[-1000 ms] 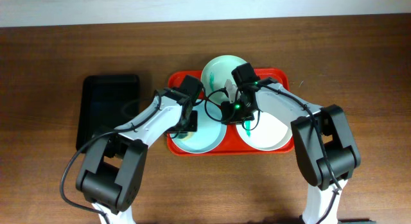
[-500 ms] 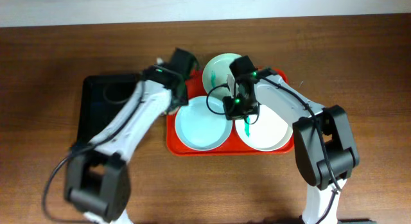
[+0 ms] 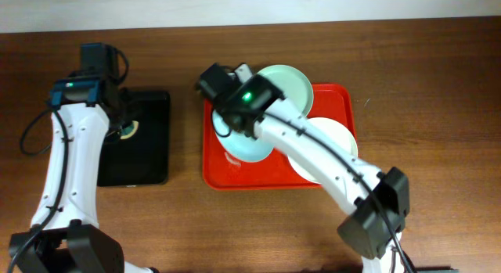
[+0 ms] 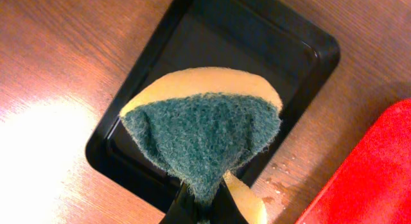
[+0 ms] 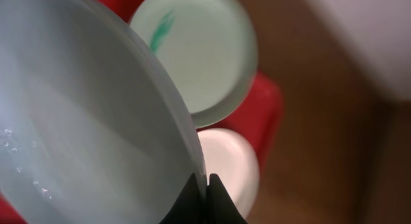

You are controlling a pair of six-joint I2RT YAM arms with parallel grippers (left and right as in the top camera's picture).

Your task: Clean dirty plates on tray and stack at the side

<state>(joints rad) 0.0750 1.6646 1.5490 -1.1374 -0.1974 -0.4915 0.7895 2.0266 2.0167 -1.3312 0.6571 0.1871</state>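
The bare tabletop past the red tray is to the right of my right gripper in the overhead view. I should swing the plate there next, lower it and let go of it.
My right gripper (image 5: 207,185) is shut on the rim of a pale plate (image 5: 83,121) and holds it tilted, filling the left of the right wrist view. From overhead the gripper (image 3: 228,126) holds that plate (image 3: 250,148) over the left part of the red tray (image 3: 344,101). A plate with a teal smear (image 5: 192,51) sits at the tray's back (image 3: 286,84). A white plate (image 5: 228,166) lies at the tray's right (image 3: 333,144). My left gripper (image 4: 202,208) is shut on a yellow-and-green sponge (image 4: 202,131), far left of the tray (image 3: 121,131).
A black tray (image 3: 145,148) lies on the brown table (image 3: 438,109) left of the red tray, under the sponge (image 4: 270,51). The red tray's corner (image 4: 379,172) shows in the left wrist view. Small water drops (image 4: 276,182) lie on the wood between the trays.
My left arm swung from the red tray out over the black tray with the sponge. My right arm lifted the front-left plate by its rim.
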